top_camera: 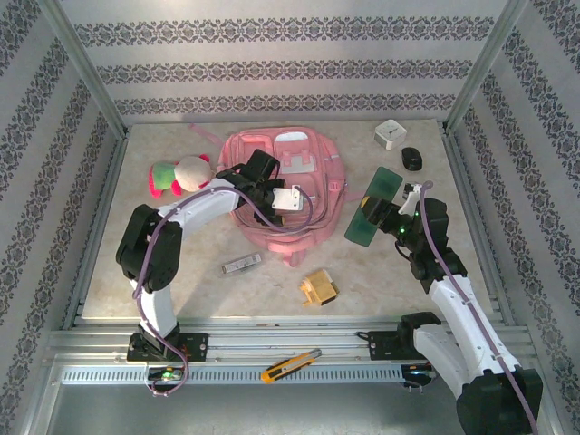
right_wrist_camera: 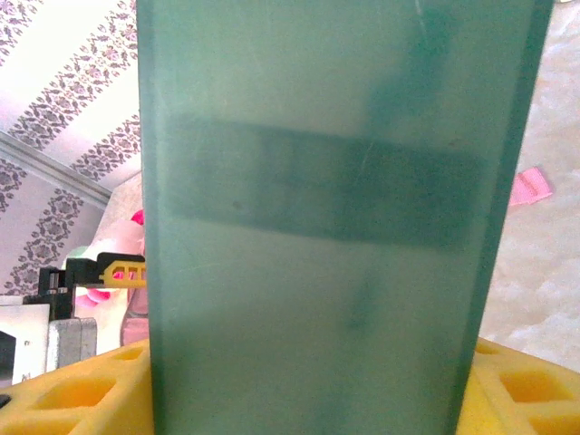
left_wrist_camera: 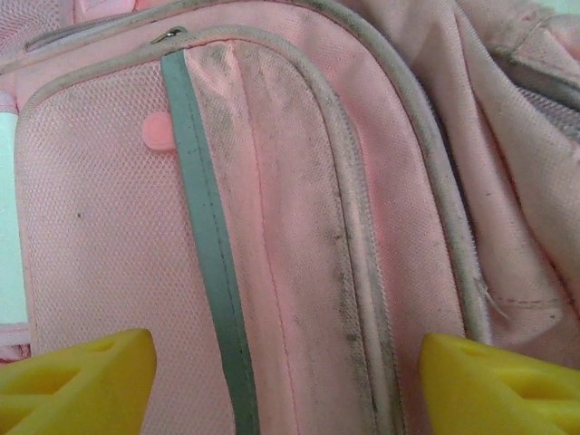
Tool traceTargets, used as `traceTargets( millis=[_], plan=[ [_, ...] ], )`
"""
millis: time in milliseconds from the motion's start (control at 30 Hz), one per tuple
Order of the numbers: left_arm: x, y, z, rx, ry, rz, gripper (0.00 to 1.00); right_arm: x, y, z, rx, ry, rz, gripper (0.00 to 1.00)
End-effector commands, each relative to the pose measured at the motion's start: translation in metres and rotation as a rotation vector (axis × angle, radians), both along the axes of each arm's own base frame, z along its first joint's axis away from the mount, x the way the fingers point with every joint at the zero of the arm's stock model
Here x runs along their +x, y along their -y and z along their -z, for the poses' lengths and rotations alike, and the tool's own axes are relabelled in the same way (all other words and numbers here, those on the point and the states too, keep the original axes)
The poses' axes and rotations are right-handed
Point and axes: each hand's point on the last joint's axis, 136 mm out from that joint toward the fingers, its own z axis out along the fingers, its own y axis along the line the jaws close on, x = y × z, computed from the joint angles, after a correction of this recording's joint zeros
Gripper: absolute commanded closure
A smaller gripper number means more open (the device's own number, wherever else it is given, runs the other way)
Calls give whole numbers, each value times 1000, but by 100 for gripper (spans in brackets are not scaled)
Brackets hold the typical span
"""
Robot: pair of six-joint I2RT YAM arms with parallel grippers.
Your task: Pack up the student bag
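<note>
My left gripper lowers its open fingers on either side of the bag's pink rim beside the grey stripe next, then closes them there.
The student bag (top_camera: 319, 170) lies flat at the middle of the table, pink with pale patches. My left gripper (top_camera: 275, 192) hovers over its front and is open. In the left wrist view its yellow fingertips (left_wrist_camera: 77, 381) stand far apart over a zipped pocket of the student bag (left_wrist_camera: 299, 181), which has a grey stripe, and nothing is between them. To the right of the bag, my right gripper (top_camera: 388, 219) is shut on a translucent green flat case (top_camera: 372, 205), held tilted above the table. The green case (right_wrist_camera: 326, 181) fills most of the right wrist view, between the yellow fingers (right_wrist_camera: 77, 394).
A pink, green and white plush toy (top_camera: 177, 174) lies left of the bag. A white cube (top_camera: 391, 134) and a black oval object (top_camera: 412, 159) sit at the back right. A small silver item (top_camera: 242, 264) and a yellow block (top_camera: 319, 288) lie in front. A utility knife (top_camera: 290, 364) rests on the near rail.
</note>
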Motion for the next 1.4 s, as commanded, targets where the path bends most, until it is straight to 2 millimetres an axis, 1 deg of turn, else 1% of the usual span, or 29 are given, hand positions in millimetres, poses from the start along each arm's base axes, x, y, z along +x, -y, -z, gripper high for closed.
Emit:
traceTargets(
  millis=[0,133,200,233,267,300,333,367,400,467,500,567,633,667,800,933,1000,1067,1100,1200,1267,1367],
  plan=[
    [9,-5,4,33,12,9,23,1,0,-13,-6,78,-15,53],
    [15,-7,18,43,7,-23,23,2,0,-12,-7,77,-12,53],
    [20,-9,24,41,11,-49,27,2,0,-12,-7,78,-13,53],
    [23,-8,24,35,15,-58,31,3,0,-13,-9,81,-13,53],
    [25,-9,25,30,18,-74,38,3,0,-14,-9,88,-15,53],
    [27,-8,23,22,24,-83,47,3,0,-16,-11,92,-18,53],
    [28,-7,20,11,25,-90,58,3,-1,-18,-14,102,-22,53],
    [29,-4,14,-8,32,-96,69,4,-1,-21,-17,113,-25,54],
    [29,-2,6,-34,39,-103,75,4,-2,-24,-22,125,-30,54],
    [25,5,-22,-120,41,-112,88,3,-4,-32,-43,166,-54,54],
    [22,9,-35,-165,42,-117,93,3,-5,-36,-55,187,-65,54],
    [14,17,-66,-271,29,-124,99,2,-9,-44,-97,237,-98,54],
    [7,22,-94,-355,27,-127,100,0,-15,-55,-156,299,-151,54],
    [4,24,-104,-384,24,-131,100,-2,-21,-60,-194,334,-187,54],
    [4,26,-129,-445,29,-152,100,-13,-46,-76,-373,482,-353,55],
    [9,27,-155,-490,38,-184,100,-29,-82,-78,-635,652,-589,61],
    [14,26,-167,-529,42,-207,100,-35,-98,-74,-775,727,-689,62],
    [20,23,-177,-568,40,-227,100,-43,-118,-63,-944,809,-823,64],
    [22,22,-180,-582,36,-234,100,-42,-126,-58,-1013,830,-861,64],
    [27,19,-186,-628,12,-248,100,-39,-148,-37,-1224,857,-1005,63],
    [29,18,-192,-667,-5,-255,100,-34,-159,-17,-1376,859,-1100,62],
    [34,12,-200,-707,-16,-263,100,-22,-172,2,-1525,884,-1174,62]
  ],
)
